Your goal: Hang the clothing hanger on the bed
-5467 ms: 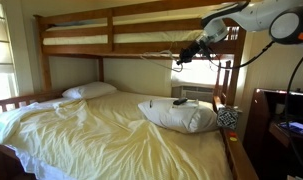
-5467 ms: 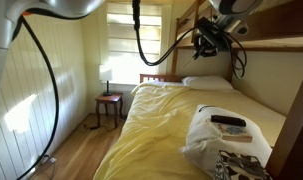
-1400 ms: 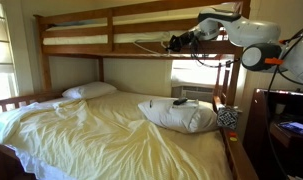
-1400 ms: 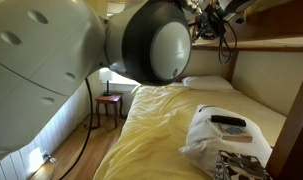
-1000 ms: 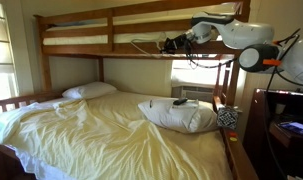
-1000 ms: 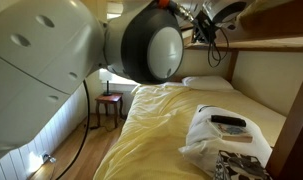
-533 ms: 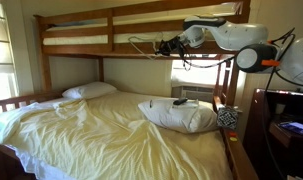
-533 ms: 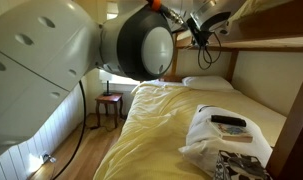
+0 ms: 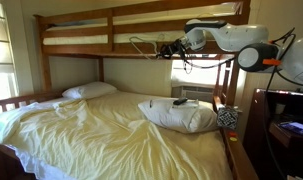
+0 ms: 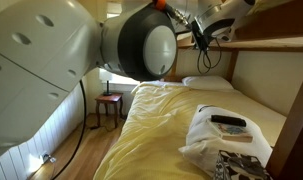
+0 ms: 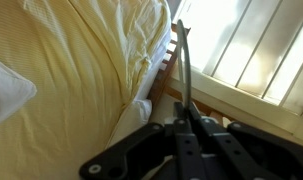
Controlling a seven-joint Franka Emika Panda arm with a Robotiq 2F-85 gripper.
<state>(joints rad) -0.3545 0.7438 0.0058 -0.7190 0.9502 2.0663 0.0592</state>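
Observation:
My gripper holds the clothing hanger, and the hanger's thin outline already reaches across the front of the top-bunk bar, so it should lower slightly beside that bar and open to release the hanger.
My gripper [image 9: 175,46] is up beside the bed's top-bunk rail [image 9: 101,47], shut on the clothing hanger [image 9: 141,44]. The hanger is a thin pale wire outline that sticks out to the left of the fingers, in front of the rail. In the wrist view the gripper [image 11: 186,118] pinches the hanger [image 11: 182,65] as a thin rod running up the picture. Below it lie the bed's yellow sheets [image 11: 81,60] and wooden frame [image 11: 206,97]. In an exterior view the arm's big joint fills the foreground; the gripper [image 10: 202,30] shows near the upper bunk, and the hanger cannot be made out there.
A white pillow [image 9: 176,116] with a small dark object [image 9: 180,101] on it lies on the lower mattress, and another pillow [image 9: 89,90] lies at the head. A bright window [image 9: 196,74] is behind the arm. Dark furniture [image 9: 281,120] stands at the right. A nightstand [image 10: 109,101] is beside the bed.
The gripper has carried the hanger a little leftward and higher along the top-bunk rail over the last second, and has hardly shifted in the last half second. It stays shut.

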